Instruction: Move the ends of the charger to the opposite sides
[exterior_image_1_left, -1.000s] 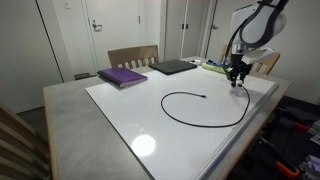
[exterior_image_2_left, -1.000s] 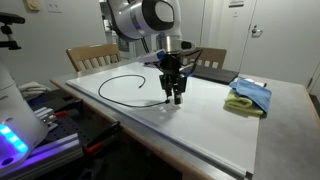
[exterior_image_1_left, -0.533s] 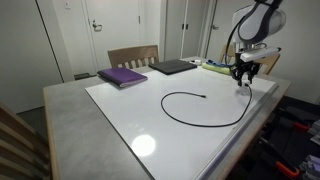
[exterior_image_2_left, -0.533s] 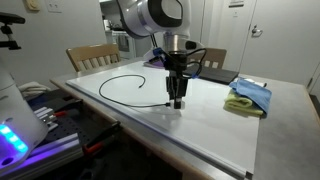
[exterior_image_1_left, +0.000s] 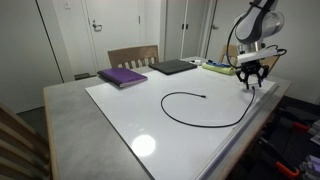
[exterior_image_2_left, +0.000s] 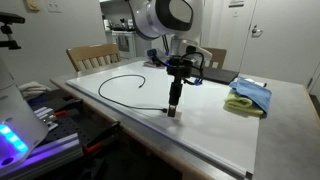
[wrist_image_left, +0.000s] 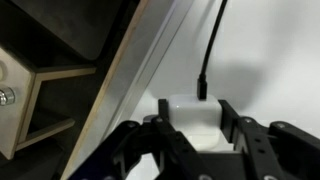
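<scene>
My gripper moves slightly away from the table edge close to the plug next, toward the blue cloth's side, then opens over the board.
The charger is a thin black cable (exterior_image_1_left: 190, 113) lying in an open loop on the white board (exterior_image_1_left: 150, 125); it also shows in the other exterior view (exterior_image_2_left: 112, 82). Its tiny black tip (exterior_image_1_left: 205, 97) rests near the middle of the board. My gripper (exterior_image_1_left: 250, 84) stands upright at the board's edge, also seen in an exterior view (exterior_image_2_left: 171, 108). In the wrist view the gripper (wrist_image_left: 196, 108) is shut on the white-grey plug (wrist_image_left: 192, 112), with the cable (wrist_image_left: 212, 45) running away from it.
A purple book (exterior_image_1_left: 122, 76) and a dark flat case (exterior_image_1_left: 173, 67) lie at the board's far side, with a chair (exterior_image_1_left: 133, 55) behind. A blue cloth (exterior_image_2_left: 252, 92) lies beside the gripper. The table edge (wrist_image_left: 120, 95) drops off close to the plug.
My gripper has moved across the board, toward its near edge, carrying the plug end and pulling the cable after it. The black tip has stayed in place.
</scene>
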